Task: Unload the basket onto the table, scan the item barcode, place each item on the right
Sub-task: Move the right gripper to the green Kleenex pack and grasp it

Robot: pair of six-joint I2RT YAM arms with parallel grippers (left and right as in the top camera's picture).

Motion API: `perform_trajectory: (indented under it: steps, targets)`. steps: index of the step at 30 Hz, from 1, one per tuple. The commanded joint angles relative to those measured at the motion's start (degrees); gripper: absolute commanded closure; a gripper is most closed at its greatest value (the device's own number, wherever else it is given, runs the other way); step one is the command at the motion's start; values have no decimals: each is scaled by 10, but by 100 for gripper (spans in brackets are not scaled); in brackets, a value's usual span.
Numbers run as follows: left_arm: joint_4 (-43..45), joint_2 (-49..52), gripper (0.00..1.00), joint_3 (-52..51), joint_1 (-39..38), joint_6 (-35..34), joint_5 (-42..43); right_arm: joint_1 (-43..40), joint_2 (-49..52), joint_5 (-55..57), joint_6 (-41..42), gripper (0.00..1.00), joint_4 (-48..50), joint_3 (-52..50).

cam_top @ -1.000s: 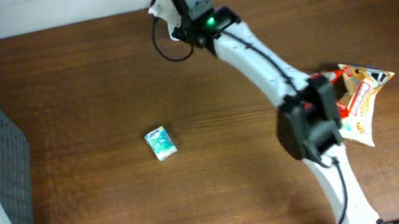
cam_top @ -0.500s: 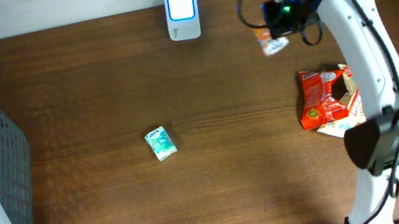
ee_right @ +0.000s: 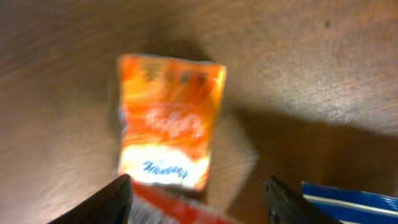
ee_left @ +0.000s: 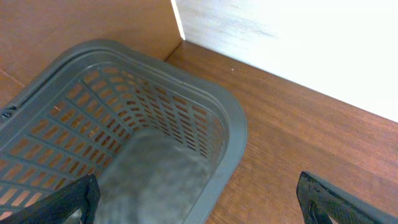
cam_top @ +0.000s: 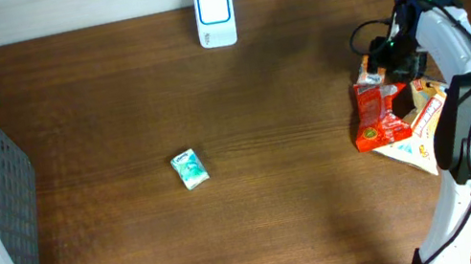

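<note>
My right gripper crosses to the left in the overhead view next, lowers onto the green and white packet and closes, since it lies alone on the bare tabletop.
A small orange and white packet (ee_right: 168,127) lies flat on the brown table, free of the fingers, in the right wrist view. My right gripper (ee_right: 198,183) hovers just above it, open, with one dark finger (ee_right: 106,202) on each side. In the overhead view that gripper (cam_top: 389,54) is at the back edge of the packet pile on the right. The white scanner (cam_top: 213,5) stands at the table's far edge. My left gripper (ee_left: 196,186) is open and empty over the grey basket (ee_left: 230,130).
A red packet (cam_top: 379,116) and a yellow and white packet (cam_top: 424,123) lie together at the right. A small green and white packet (cam_top: 189,169) lies alone left of centre. The grey basket (cam_top: 2,183) takes up the left edge. A blue striped edge (ee_right: 348,199) shows beside the right finger.
The right arm swung from the scanner at the back over to the pile on the right, carrying the orange packet. Its jaws then opened and the packet now lies loose.
</note>
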Motion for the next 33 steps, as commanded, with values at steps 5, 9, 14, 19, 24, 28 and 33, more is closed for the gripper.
perform_trajectory:
  steps: [5, 9, 14, 19, 24, 28, 33]
  targets:
    - [1, 0, 1, 1, 1, 5, -2, 91, -53, -157, -50, 30, -47, 96]
    - [1, 0, 1, 1, 1, 5, -2, 201, -35, -210, -56, 30, -46, 93]
    - [1, 0, 1, 1, 1, 5, -2, 344, 16, -233, -67, 30, -6, 93]
    - [1, 0, 1, 1, 1, 5, -2, 443, 75, -240, -81, 28, 51, 93]
    - [1, 0, 1, 1, 1, 5, -2, 487, 129, -231, -82, 28, 78, 93]
    - [1, 0, 1, 1, 1, 5, -2, 478, 134, -237, -82, 30, 72, 93]
    - [1, 0, 1, 1, 1, 5, -2, 475, 136, -262, -82, 43, 58, 93]
